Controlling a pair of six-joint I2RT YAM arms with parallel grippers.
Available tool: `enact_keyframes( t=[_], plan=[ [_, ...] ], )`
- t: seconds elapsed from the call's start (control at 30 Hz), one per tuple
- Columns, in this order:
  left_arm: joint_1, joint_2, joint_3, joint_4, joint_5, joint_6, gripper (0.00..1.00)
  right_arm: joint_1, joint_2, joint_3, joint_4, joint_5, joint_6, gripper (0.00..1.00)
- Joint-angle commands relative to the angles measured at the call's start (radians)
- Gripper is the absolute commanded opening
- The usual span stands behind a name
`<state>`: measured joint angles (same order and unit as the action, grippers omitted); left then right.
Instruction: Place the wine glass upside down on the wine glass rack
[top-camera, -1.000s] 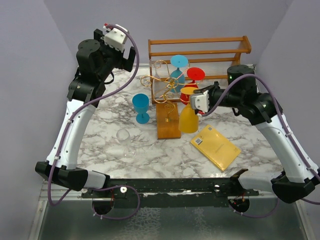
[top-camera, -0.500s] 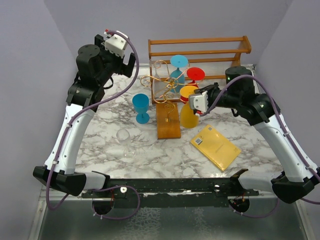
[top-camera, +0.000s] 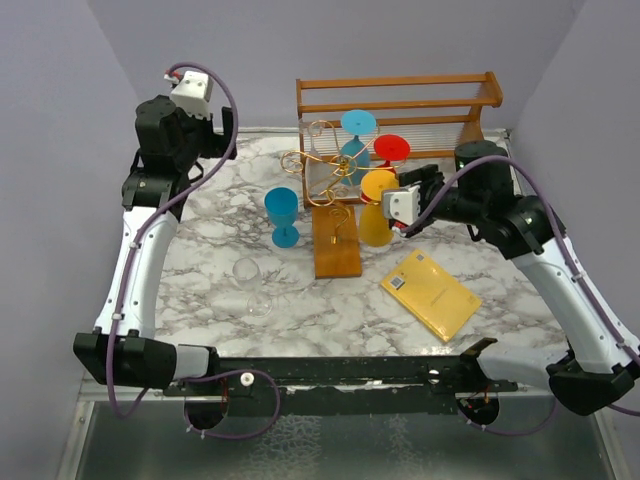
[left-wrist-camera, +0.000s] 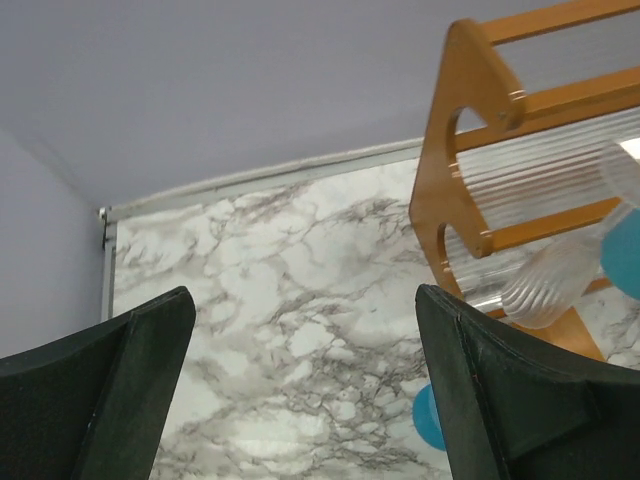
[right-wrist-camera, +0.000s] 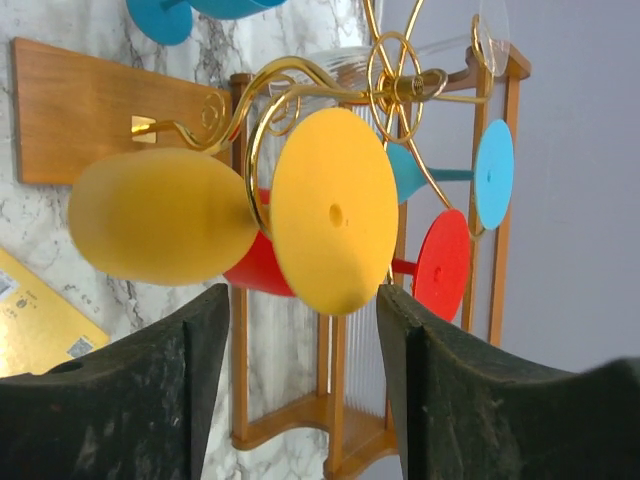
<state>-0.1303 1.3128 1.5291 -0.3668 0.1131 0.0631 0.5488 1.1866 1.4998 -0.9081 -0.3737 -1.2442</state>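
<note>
The left gripper lowers and tilts down to the blue glass's rim edge away from the rack next, since the glass stands rim up on the marble.
A yellow wine glass (top-camera: 375, 222) hangs upside down from a curled arm of the gold wire wine glass rack (top-camera: 318, 165), whose wooden base (top-camera: 336, 243) lies on the marble. In the right wrist view its bowl (right-wrist-camera: 160, 230) points left and its round foot (right-wrist-camera: 335, 225) faces the camera. My right gripper (right-wrist-camera: 300, 300) is open, its fingers on either side of the foot's near edge, and it holds nothing. My left gripper (left-wrist-camera: 305, 295) is open and empty, high over the far left of the table (top-camera: 215, 125).
A teal glass (top-camera: 355, 135) and a red glass (top-camera: 390, 150) also hang on the rack. A blue glass (top-camera: 282, 215) and a clear glass (top-camera: 252, 285) stand on the marble. A wooden slatted shelf (top-camera: 400, 100) stands behind, and a yellow booklet (top-camera: 432, 293) lies front right.
My right gripper has gone from shut to open, letting go of the yellow glass, which now hangs on the rack. The left arm has moved down and to the left.
</note>
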Motion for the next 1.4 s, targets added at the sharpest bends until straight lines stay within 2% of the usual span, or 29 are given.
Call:
enact_keyframes(
  t=[0.0,0.33,0.63,0.8,0.9,1.17,1.37],
  plan=[
    [0.068,-0.019,-0.065,0.012,0.062,-0.153,0.94,0.005,-0.072,-0.025,0.017,0.069,0.119,0.64],
    [0.084,0.083,-0.135,-0.008,0.210,-0.217,0.90,0.001,-0.298,-0.213,0.173,0.156,0.367,0.83],
    [0.083,0.206,-0.153,-0.001,0.347,-0.285,0.79,-0.066,-0.291,-0.197,0.165,0.087,0.445,0.84],
    [0.070,0.284,-0.138,-0.048,0.398,-0.292,0.67,-0.081,-0.285,-0.179,0.162,0.060,0.456,0.84],
    [0.050,0.315,-0.132,-0.083,0.406,-0.274,0.61,-0.084,-0.283,-0.182,0.163,0.062,0.454,0.84],
    [0.020,0.332,-0.136,-0.109,0.409,-0.237,0.55,-0.084,-0.274,-0.199,0.171,0.076,0.451,0.85],
    [-0.006,0.337,-0.124,-0.149,0.348,-0.185,0.45,-0.084,-0.265,-0.194,0.171,0.082,0.447,0.85]
  ],
)
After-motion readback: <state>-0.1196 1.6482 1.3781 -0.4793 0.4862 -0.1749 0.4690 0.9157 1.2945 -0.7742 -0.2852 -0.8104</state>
